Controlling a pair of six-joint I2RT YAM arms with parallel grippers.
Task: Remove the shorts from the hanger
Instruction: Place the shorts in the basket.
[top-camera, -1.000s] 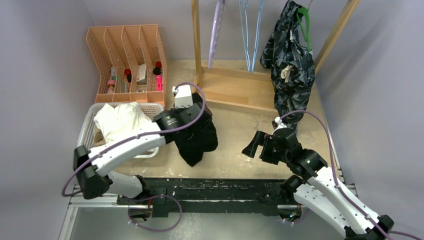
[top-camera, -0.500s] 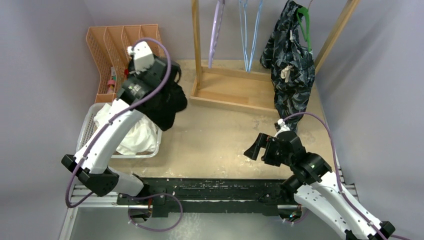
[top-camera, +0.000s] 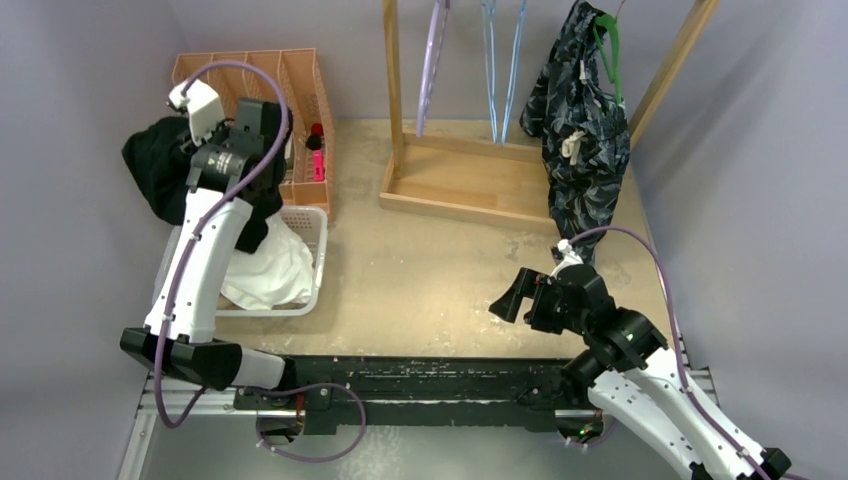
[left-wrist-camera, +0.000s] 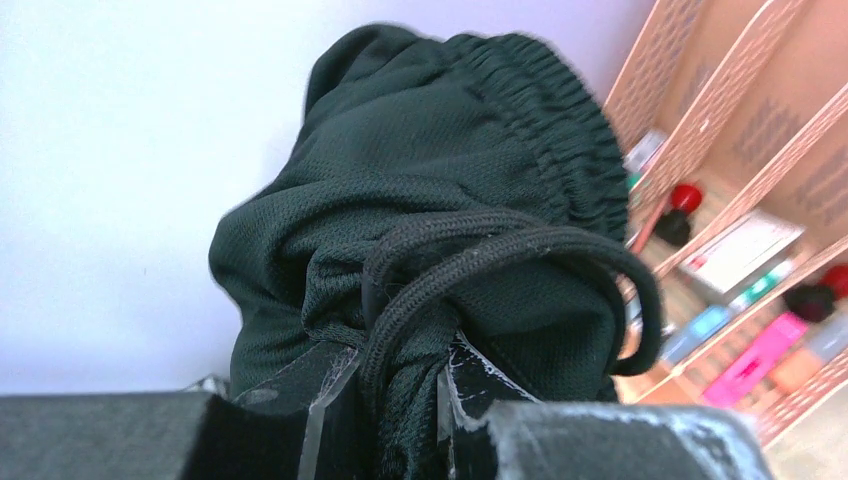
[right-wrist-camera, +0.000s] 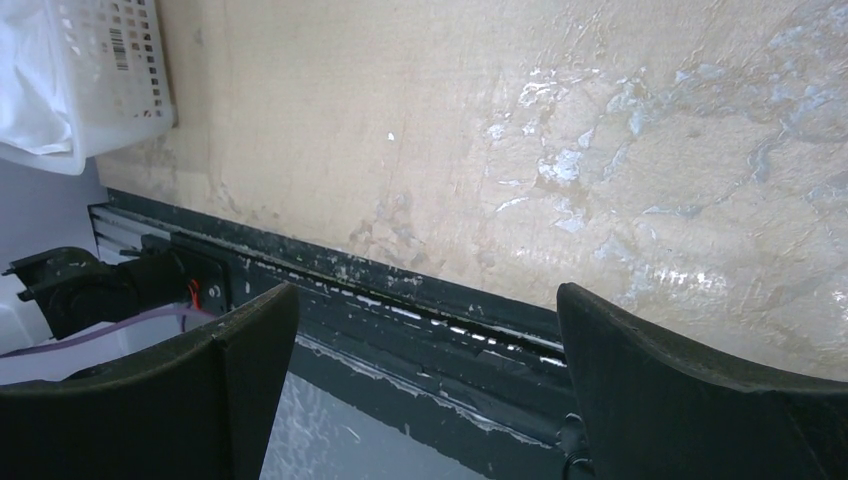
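Next, my left gripper draws back and down to release the black shorts (top-camera: 152, 170), as the basket with the white shorts (top-camera: 272, 268) lies below and back from it.
My left gripper (top-camera: 186, 166) is shut on the black shorts (top-camera: 152, 170) and holds them high at the far left, above the white basket (top-camera: 318, 262). In the left wrist view the jaws (left-wrist-camera: 400, 390) pinch the black fabric (left-wrist-camera: 430, 190) and its drawstring (left-wrist-camera: 520, 245). White shorts (top-camera: 272, 268) lie in the basket. The dark blue patterned shorts (top-camera: 580, 130) hang on a green hanger (top-camera: 610, 55) at the rack's right end. My right gripper (top-camera: 505, 300) is open and empty low over the table (right-wrist-camera: 425, 300). No tan pair shows.
A wooden rack (top-camera: 470, 185) stands at the back with an empty purple hanger (top-camera: 432, 60) and blue hangers (top-camera: 500, 60). An orange organiser (top-camera: 300, 90) stands behind the basket, also in the left wrist view (left-wrist-camera: 740, 150). The basket's corner (right-wrist-camera: 110, 70) shows in the right wrist view.
My left arm swung the black shorts from the table's middle up and left, over the basket to the far left. The right arm barely moved.
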